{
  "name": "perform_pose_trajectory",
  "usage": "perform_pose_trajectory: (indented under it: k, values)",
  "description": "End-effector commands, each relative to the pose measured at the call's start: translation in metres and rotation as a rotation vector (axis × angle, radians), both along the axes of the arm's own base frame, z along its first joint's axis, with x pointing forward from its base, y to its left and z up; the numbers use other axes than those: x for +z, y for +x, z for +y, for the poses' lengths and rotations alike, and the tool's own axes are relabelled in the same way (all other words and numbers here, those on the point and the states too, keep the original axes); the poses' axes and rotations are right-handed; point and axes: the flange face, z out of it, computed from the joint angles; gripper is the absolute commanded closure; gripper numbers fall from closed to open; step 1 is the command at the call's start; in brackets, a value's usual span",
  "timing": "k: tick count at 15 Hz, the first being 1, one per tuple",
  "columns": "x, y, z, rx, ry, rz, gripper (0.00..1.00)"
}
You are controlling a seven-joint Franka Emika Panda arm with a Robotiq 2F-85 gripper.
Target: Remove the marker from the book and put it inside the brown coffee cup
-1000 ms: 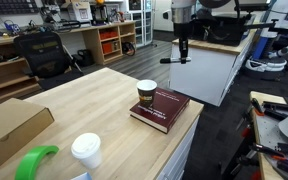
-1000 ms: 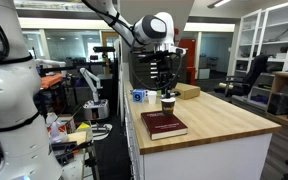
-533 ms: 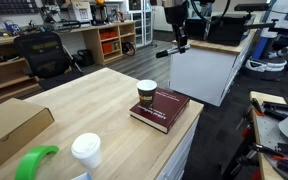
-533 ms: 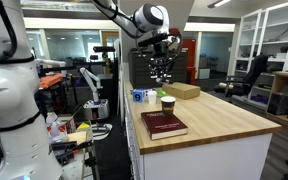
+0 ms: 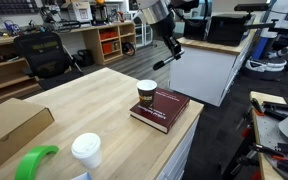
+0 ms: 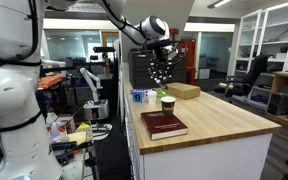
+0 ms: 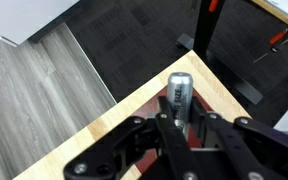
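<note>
My gripper should next move the still-high marker over the cup, lower it and release it inside, as the brown coffee cup's opening (image 5: 147, 85) is well below.
My gripper (image 5: 172, 52) hangs high above the table and is shut on the marker (image 5: 162, 62), a slim dark stick poking sideways from the jaws. In the wrist view the marker (image 7: 178, 93) stands between the fingers (image 7: 181, 128), grey-tipped with lettering. The maroon book (image 5: 162, 108) lies at the table corner, also seen in an exterior view (image 6: 163, 124). The brown coffee cup (image 5: 146, 93) stands on the book near its far edge; it shows on the book in an exterior view (image 6: 168, 102). The gripper (image 6: 162, 72) is well above the cup.
A white lidded cup (image 5: 85, 151), a green object (image 5: 35, 162) and a cardboard box (image 5: 11, 127) sit at the near end of the wooden table (image 5: 84, 100). A flat cardboard box (image 6: 181, 91) and a blue item (image 6: 138, 96) lie behind the cup. Another robot arm (image 6: 9, 100) stands nearby.
The gripper, holding the marker, has risen and swung in toward the book and cup, tilting as it went. Book and cup have not moved.
</note>
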Motion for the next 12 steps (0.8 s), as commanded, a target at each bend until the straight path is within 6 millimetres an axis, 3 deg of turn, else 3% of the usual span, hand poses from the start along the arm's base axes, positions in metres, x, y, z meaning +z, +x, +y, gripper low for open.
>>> perform_pose_trajectory:
  k: [1, 12]
  values:
    - [-0.011, 0.019, 0.018, 0.069, -0.041, 0.072, 0.94]
    - [-0.078, 0.049, 0.061, 0.253, -0.181, 0.228, 0.94]
